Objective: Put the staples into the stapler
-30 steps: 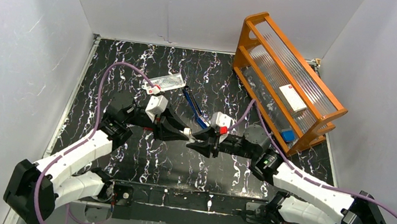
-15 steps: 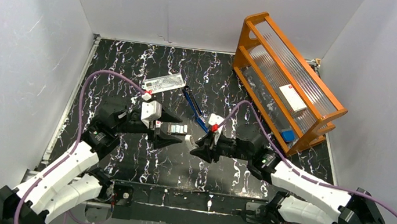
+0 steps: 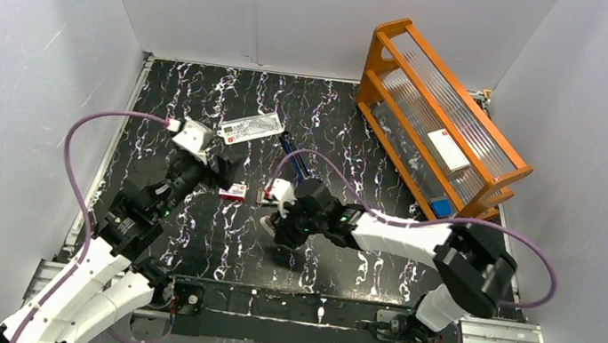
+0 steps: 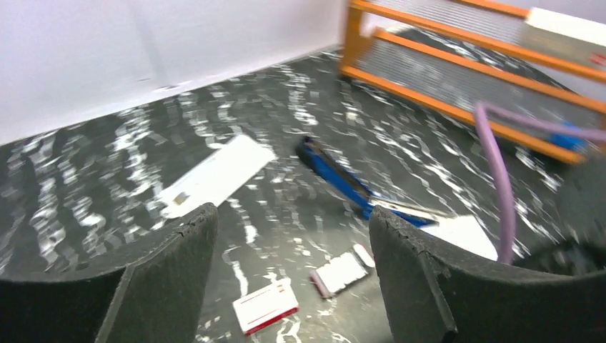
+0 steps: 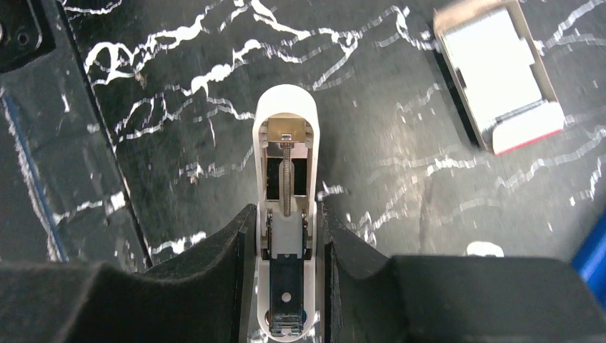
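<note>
My right gripper next lowers the gadget [image 5: 286,143] onto the bare tabletop [image 5: 343,143] beside the tray, which lies below my gripper, and releases it clear of the staples.
The blue stapler [image 3: 291,149] lies on the black marbled table behind both grippers, also in the left wrist view [image 4: 341,179]. The grey staples [image 5: 493,61] lie flat in a small opened cardboard tray [image 3: 267,193] on the table. My left gripper [image 3: 224,171] hangs open above the table, and the left wrist view shows nothing between its fingers [image 4: 171,264]. My right gripper [image 5: 286,214] is shut on a white-silver oblong gadget [image 5: 286,143] and sits just near-right of the tray [image 3: 282,225].
A small red-and-white box [image 3: 233,190] lies left of the tray. A flat white packet [image 3: 251,127] rests further back. An orange rack [image 3: 442,124] with clear shelves stands at the back right. White walls enclose the table.
My left gripper has opened and pulled back to the left, leaving the tray and the red-and-white box on the table. The right arm has swung left and nearer with the gadget still held.
</note>
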Controlling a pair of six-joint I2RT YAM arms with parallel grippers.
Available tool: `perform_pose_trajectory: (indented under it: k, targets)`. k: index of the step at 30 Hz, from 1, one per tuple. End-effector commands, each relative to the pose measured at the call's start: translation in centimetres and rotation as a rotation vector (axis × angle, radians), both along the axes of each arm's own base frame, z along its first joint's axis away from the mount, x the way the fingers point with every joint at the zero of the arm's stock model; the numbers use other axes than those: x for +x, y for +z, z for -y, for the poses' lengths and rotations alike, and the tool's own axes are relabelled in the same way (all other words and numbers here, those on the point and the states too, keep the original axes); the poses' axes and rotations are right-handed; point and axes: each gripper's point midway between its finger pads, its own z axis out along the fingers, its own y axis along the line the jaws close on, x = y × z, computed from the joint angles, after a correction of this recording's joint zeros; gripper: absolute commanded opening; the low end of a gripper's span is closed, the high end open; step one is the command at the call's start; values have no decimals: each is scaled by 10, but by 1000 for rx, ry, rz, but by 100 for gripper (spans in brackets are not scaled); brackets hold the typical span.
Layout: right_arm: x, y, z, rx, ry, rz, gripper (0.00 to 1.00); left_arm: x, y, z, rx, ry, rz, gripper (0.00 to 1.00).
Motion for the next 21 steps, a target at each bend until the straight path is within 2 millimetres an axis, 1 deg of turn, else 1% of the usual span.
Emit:
perform_pose_trajectory:
  k: [1, 2, 3, 4, 5, 6, 7, 8, 9, 11, 13, 16, 18, 21]
  targets:
    - [12, 3, -37, -26, 23, 53, 22, 14, 29, -71, -96, 415, 30, 75]
    - [15, -4, -39, -59, 16, 50, 21, 13, 33, -79, -112, 460, 38, 75]
    - [20, -10, -40, -94, 6, 53, 21, 12, 37, -98, -130, 562, 38, 75]
    - [24, -16, -42, -126, -3, 56, 21, 10, 45, -109, -171, 630, 31, 75]
    - [28, -20, -43, -151, -7, 58, 20, 5, 50, -137, -217, 796, 27, 75]
    - [30, -22, -45, -163, -7, 57, 20, -1, 58, -153, -249, 893, 27, 75]
    - [31, -23, -47, -164, -5, 55, 20, -4, 64, -161, -263, 941, 25, 76]
    - [31, -24, -50, -159, 0, 55, 20, -5, 70, -162, -258, 948, 25, 76]
    - [32, -24, -51, -158, 0, 60, 20, -4, 76, -159, -251, 924, 26, 77]
    - [33, -26, -51, -166, -2, 67, 20, 1, 76, -147, -222, 858, 14, 77]
    - [34, -28, -51, -169, 7, 73, 21, 7, 69, -135, -192, 804, -6, 77]
    - [33, -32, -50, -179, 21, 72, 22, 14, 59, -128, -180, 788, -33, 78]
    - [33, -34, -50, -193, 20, 67, 22, 18, 55, -124, -173, 778, -44, 78]
    - [39, -37, -48, -224, -17, 68, 23, 24, 52, -114, -107, 723, -56, 78]
